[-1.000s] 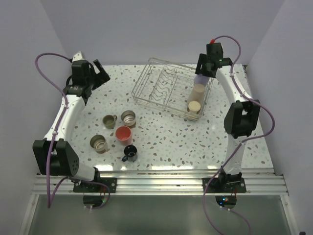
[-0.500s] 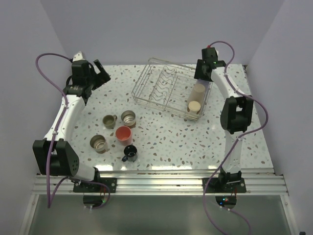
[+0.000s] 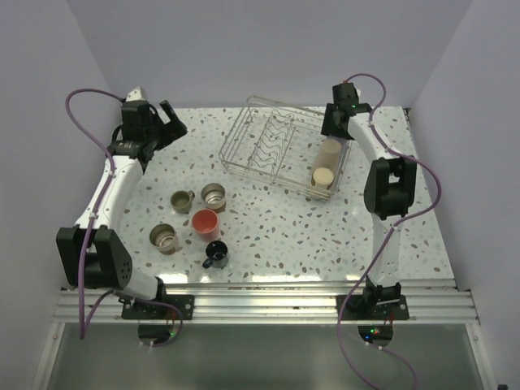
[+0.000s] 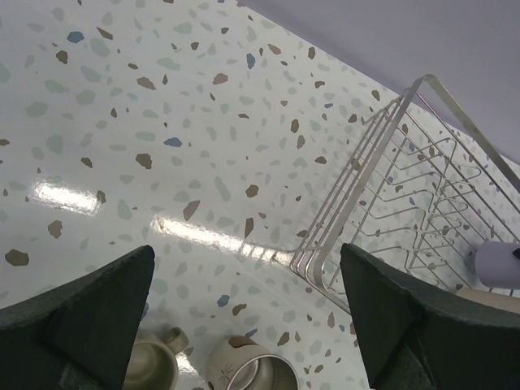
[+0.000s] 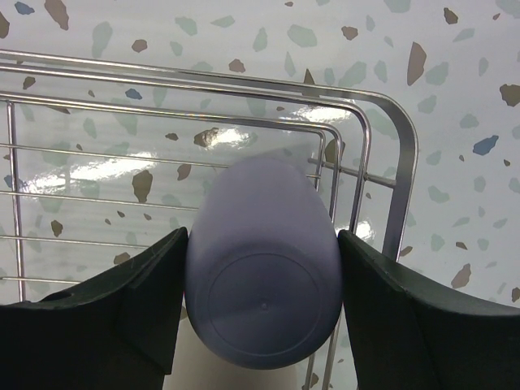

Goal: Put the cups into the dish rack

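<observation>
My left gripper moves down and back, to the right in the top view, onto the cream metallic cup's rim [image 3: 205,199] [image 4: 231,377] next. This is because the cup's opening admits one finger.
The silvery wire dish rack [image 3: 268,150] stands at the far middle of the table. Two beige cups [image 3: 329,153] [image 3: 322,177] sit in its right end. My right gripper [image 3: 335,123] is over the rack's far right corner, shut on the lavender cup [image 5: 264,276], which it holds bottom towards the camera between its fingers [image 5: 262,244] above the rack wires [image 5: 398,162]. On the table lie three grey cups [image 3: 182,199] [image 3: 214,195] [image 3: 164,237], the coral cup [image 3: 205,221] and the black mug [image 3: 216,254]. My left gripper [image 3: 166,122] is open and empty, left of the rack.
The left wrist view shows my open left gripper [image 4: 246,260], the rack's left end [image 4: 390,187], two grey cups [image 4: 154,366] [image 4: 252,370] below, and the lavender cup [image 4: 497,264] at the right edge. White walls close in the table at the back and sides.
My right gripper has moved left and down with the lavender cup to the rack's far right corner. My left gripper has shifted slightly right.
</observation>
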Robot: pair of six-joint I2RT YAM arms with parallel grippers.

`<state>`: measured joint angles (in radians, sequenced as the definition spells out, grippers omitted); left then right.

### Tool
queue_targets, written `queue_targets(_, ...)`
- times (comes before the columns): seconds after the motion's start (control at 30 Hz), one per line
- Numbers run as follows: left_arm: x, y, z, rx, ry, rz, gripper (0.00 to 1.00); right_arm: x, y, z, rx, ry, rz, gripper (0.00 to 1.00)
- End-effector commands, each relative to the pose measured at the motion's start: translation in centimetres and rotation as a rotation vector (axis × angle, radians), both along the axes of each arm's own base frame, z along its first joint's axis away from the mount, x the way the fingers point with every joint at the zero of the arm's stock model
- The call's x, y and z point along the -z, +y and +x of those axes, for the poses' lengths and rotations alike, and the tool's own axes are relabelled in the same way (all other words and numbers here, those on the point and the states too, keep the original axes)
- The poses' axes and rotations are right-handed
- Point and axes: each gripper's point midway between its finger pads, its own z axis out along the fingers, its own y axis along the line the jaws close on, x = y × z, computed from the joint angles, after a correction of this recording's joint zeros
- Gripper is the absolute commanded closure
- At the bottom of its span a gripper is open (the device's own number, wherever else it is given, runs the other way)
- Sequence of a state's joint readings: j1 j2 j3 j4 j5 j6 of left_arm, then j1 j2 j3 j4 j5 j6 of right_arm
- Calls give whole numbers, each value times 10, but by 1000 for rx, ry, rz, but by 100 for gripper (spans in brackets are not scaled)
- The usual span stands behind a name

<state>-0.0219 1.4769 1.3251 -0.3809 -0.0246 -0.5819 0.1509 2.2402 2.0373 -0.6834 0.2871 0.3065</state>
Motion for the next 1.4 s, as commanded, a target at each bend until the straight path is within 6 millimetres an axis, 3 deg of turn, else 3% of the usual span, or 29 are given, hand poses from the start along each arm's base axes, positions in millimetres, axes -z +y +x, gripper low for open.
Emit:
queue_targets(0.0, -4, -1, 5, 12, -31, -7, 0, -4, -7, 2, 28, -13, -10, 95)
queue_targets(0.07, -5, -2, 4, 15, -34, -5, 0, -7, -5, 2, 25, -18, -5, 79)
queue_targets(0.1, -5, -2, 4, 16, -34, -4, 1, -9, -6, 2, 26, -21, -5, 55)
queue_targets(0.13, -6, -2, 3, 18, -36, -3, 1, -12, -6, 2, 27, -27, -3, 45)
queue_targets(0.23, -3, -2, 1, 20, -23, 1, 1, -19, -7, 3, 32, -39, -5, 22)
queue_targets(0.3, -2, -1, -1, 23, -17, 5, 1, -27, -7, 4, 33, -52, -6, 16)
queue_targets(0.33, -4, -1, -2, 23, -19, 6, 1, -30, -7, 3, 32, -57, -5, 5)
queue_targets(0.37, -3, 0, -3, 24, -17, 10, 1, -35, -6, 4, 32, -68, 1, 2)
queue_targets(0.5, -3, 0, -7, 28, -13, 17, 1, -57, -5, 4, 30, -105, 9, 1)
queue_targets(0.6, -1, -8, -10, 74, -10, 6, 2, -88, -4, 3, 24, -157, 23, 1)
queue_targets(0.63, 1, -10, -11, 83, -6, 6, 2, -110, -3, 3, 21, -200, 33, 2)
queue_targets(0.7, 7, -14, -15, 113, 13, 9, 4, -130, -2, 1, 16, -235, 48, 1)
queue_targets(0.73, 11, -17, -16, 127, 20, 9, 5, -150, -2, -2, 20, -273, 66, 2)
queue_targets(0.83, 27, -35, -21, 212, 76, 48, 12, -171, 8, -10, 10, -312, 137, 2)
queue_targets(0.87, 31, -49, -26, 262, 98, 91, 14, -187, 11, -17, 3, -340, 163, 1)
queue_targets(0.93, 40, -65, -30, 317, 128, 119, 16, -190, 17, -26, 3, -343, 206, 1)
queue_targets(1.0, 49, -81, -40, 372, 162, 132, 20, -211, 27, -38, -23, -383, 249, 1)
queue_targets(1.03, 52, -84, -43, 381, 174, 131, 22, -212, 32, -44, -32, -382, 265, 2)
queue_targets(1.1, 63, -87, -53, 391, 203, 119, 28, -228, 48, -56, -72, -408, 296, 1)
queue_targets(1.2, 79, -85, -65, 391, 249, 117, 37, -235, 71, -73, -123, -409, 341, 1)
queue_targets(1.37, 110, -87, -87, 429, 339, 116, 43, -227, 100, -95, -183, -383, 360, 2)
